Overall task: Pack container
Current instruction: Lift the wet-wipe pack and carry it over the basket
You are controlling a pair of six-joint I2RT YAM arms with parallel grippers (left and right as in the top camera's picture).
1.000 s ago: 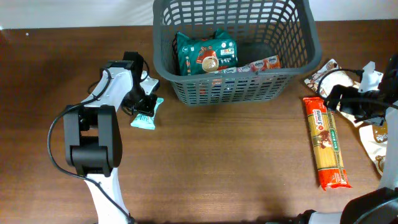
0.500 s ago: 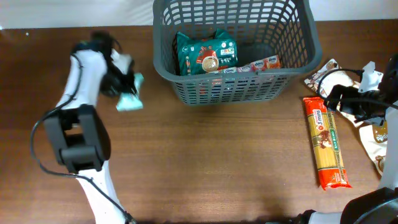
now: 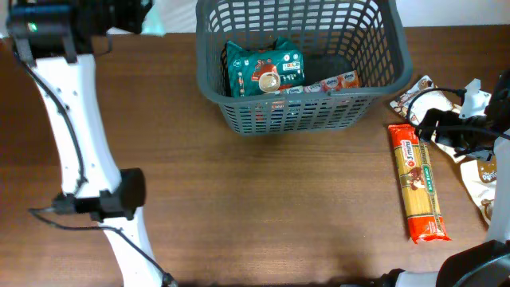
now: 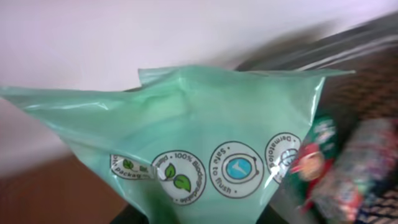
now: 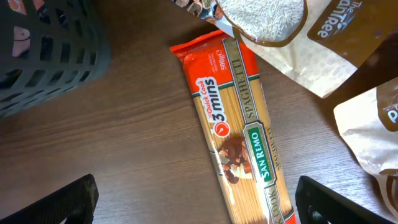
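I will move my left gripper across over the container's rim, then down inside beside the green snack packet, as the container's bottom is still bare there.
The container (image 3: 381,73), a dark grey lattice basket, stands at the table's back centre. It holds a green snack packet (image 3: 264,68) and a pink-printed packet (image 3: 333,83). My left gripper (image 3: 135,12) is raised high at the back left, shut on a mint-green wipes packet (image 3: 157,19). That wipes packet (image 4: 217,137) fills the left wrist view, with the container's rim (image 4: 354,37) blurred behind it. My right gripper (image 3: 437,125) is open at the far right. In the right wrist view the right gripper (image 5: 199,205) hovers above an orange spaghetti pack (image 5: 239,130), touching nothing.
The spaghetti pack (image 3: 418,183) lies lengthwise on the brown table at right. A rice bag (image 3: 414,94) sits behind it and another pale bag (image 3: 488,182) lies by the right edge. The container's wall (image 5: 43,50) shows at the right wrist view's upper left.
The left arm has lifted the mint-green packet off the table beside the basket and swung it up and back to the far left. The right arm has not moved.
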